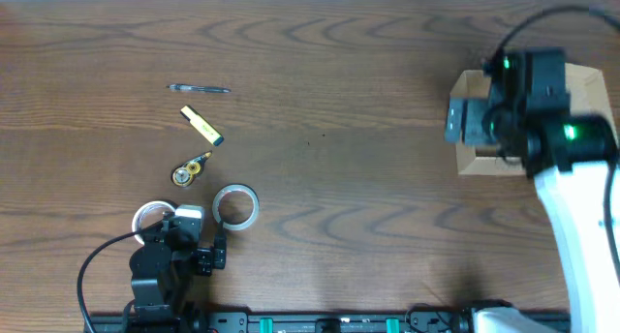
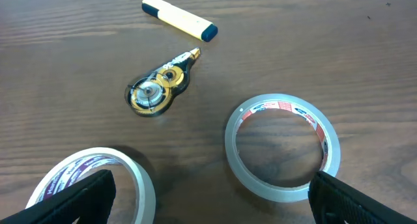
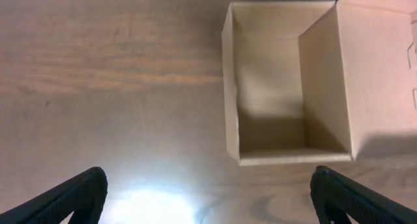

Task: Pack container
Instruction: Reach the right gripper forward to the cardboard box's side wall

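Note:
My right gripper needs to move down next with its open fingers going outward, one on each side of the thin rim of the container's side opposite the flap lid, because that side is below and outward.
The container (image 3: 264, 74), a plain tan cardboard box, stands open and empty with its flap lid (image 3: 381, 68) folded out to the right. In the overhead view it (image 1: 468, 161) sits at the right, mostly under my right arm. My right gripper (image 3: 208, 185) is open and empty, hovering above the table just beside the box's near-left corner; it also shows in the overhead view (image 1: 465, 120). My left gripper (image 2: 210, 195) is open and empty, low over the table between two tape rolls, at the front left in the overhead view (image 1: 192, 223).
A clear tape roll (image 2: 326, 142) (image 1: 250, 205) lies right of the left jaws, a white roll with purple print (image 2: 140, 178) (image 1: 145, 217) to their left. Beyond them lie a correction-tape dispenser (image 2: 156, 90) (image 1: 191, 168), a yellow highlighter (image 2: 179, 17) (image 1: 201, 125) and a pen (image 1: 199, 88).

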### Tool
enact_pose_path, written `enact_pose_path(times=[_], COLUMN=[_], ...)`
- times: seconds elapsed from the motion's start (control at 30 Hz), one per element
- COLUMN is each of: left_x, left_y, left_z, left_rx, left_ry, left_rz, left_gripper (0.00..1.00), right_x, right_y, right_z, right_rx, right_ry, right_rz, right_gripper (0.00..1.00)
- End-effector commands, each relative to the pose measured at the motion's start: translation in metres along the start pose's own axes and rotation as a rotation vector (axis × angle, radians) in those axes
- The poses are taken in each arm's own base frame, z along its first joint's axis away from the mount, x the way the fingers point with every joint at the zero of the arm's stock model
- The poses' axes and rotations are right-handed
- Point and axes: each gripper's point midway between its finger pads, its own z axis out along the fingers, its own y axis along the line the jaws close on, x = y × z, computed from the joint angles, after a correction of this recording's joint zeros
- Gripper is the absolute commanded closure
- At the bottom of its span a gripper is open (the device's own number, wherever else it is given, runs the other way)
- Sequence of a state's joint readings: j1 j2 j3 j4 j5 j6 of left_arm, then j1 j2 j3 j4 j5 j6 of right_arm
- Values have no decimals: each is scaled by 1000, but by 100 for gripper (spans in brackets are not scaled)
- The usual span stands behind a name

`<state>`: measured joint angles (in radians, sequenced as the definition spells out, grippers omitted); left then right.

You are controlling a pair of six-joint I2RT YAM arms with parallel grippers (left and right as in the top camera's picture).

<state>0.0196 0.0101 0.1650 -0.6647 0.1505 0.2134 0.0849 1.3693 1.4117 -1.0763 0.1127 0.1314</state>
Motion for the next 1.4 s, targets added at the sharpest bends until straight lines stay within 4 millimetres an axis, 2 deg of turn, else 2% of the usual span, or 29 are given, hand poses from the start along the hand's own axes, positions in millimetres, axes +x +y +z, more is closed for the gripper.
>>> enact_pose_path(times=[0.0, 0.23, 0.43, 0.57, 0.73, 0.9, 1.1, 1.13, 1.17, 1.3, 1.37], left_x=[3, 3, 3, 3, 3, 3, 3, 3, 3, 3, 3], left_y=[0, 0, 0, 0, 0, 0, 0, 0, 0, 0, 0], left_z=[0, 0, 0, 0, 0, 0, 0, 0, 0, 0, 0], left_rx=[-1, -1, -1, -1, 0, -1, -1, -1, -1, -1, -1], left_ry=[7, 7, 7, 7, 8, 7, 7, 7, 7, 7, 7], left_rz=[-5, -5, -5, -5, -5, -5, -5, -5, -5, -5, -5], left_gripper=[5, 5, 5, 5, 4, 4, 5, 5, 5, 5, 5], right_x=[-10, -17, -19, -26, -32, -21, -5, -3, 0, 4, 2], right_y=[-11, -26, -32, -33, -35, -33, -31, -31, -31, -31, -31], right_z=[16, 60, 80, 92, 118, 159, 187, 191, 194, 201, 201], right_rx=[40, 73, 74, 76, 80, 85, 82, 82, 83, 84, 84], right_ry=[40, 98, 120, 103, 96, 158, 229, 237, 246, 263, 255], right_rz=[67, 82, -56, -54, -25, 10, 24, 23, 22, 19, 20], right_gripper=[1, 1, 1, 1, 1, 1, 3, 5, 12, 50, 59])
